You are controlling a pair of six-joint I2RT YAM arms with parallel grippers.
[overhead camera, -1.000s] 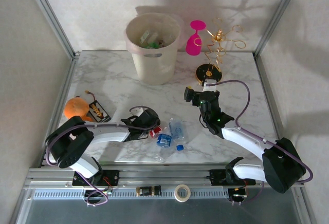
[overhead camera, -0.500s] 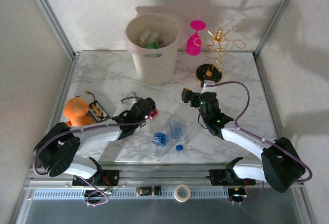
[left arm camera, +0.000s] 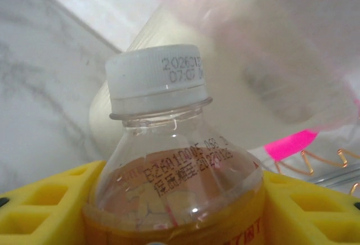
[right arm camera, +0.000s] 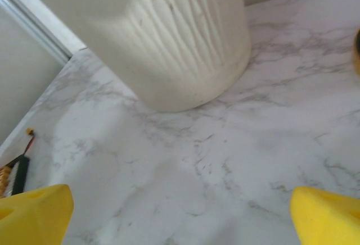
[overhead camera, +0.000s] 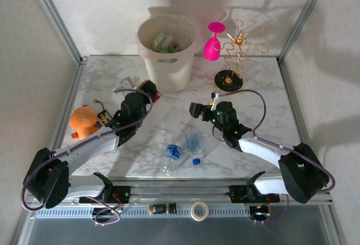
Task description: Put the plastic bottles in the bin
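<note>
My left gripper holds the bottle, and the bin's side still stands beyond the bottle's white cap. My left gripper needs to rise next and carry the bottle outward over the bin's opening (overhead camera: 169,36) to release it.
My left gripper (overhead camera: 148,90) is shut on a clear plastic bottle (left arm camera: 171,160) with a white cap and an orange-yellow label, gripped at the shoulder between the yellow fingers (left arm camera: 39,205). It holds this bottle (overhead camera: 154,93) above the table, by the lower left side of the cream bin (overhead camera: 169,51), which looms just beyond the cap (left arm camera: 247,59). The bin has several bottles inside. Two clear bottles with blue labels (overhead camera: 173,153) (overhead camera: 195,142) lie at the table's near middle. My right gripper (overhead camera: 195,110) hangs open over bare marble, facing the bin (right arm camera: 180,37), fingertips (right arm camera: 34,211) wide apart.
An orange plush toy (overhead camera: 83,119) and a small black item (overhead camera: 107,121) lie at the left edge. A pink goblet (overhead camera: 212,42) and a gold wire stand (overhead camera: 235,59) are right of the bin. A blue cap (overhead camera: 196,161) is on the near end of the right-hand clear bottle.
My left gripper has lifted the bottle from the near table and carried it back toward the bin. The right gripper has drifted a little left, staying open.
</note>
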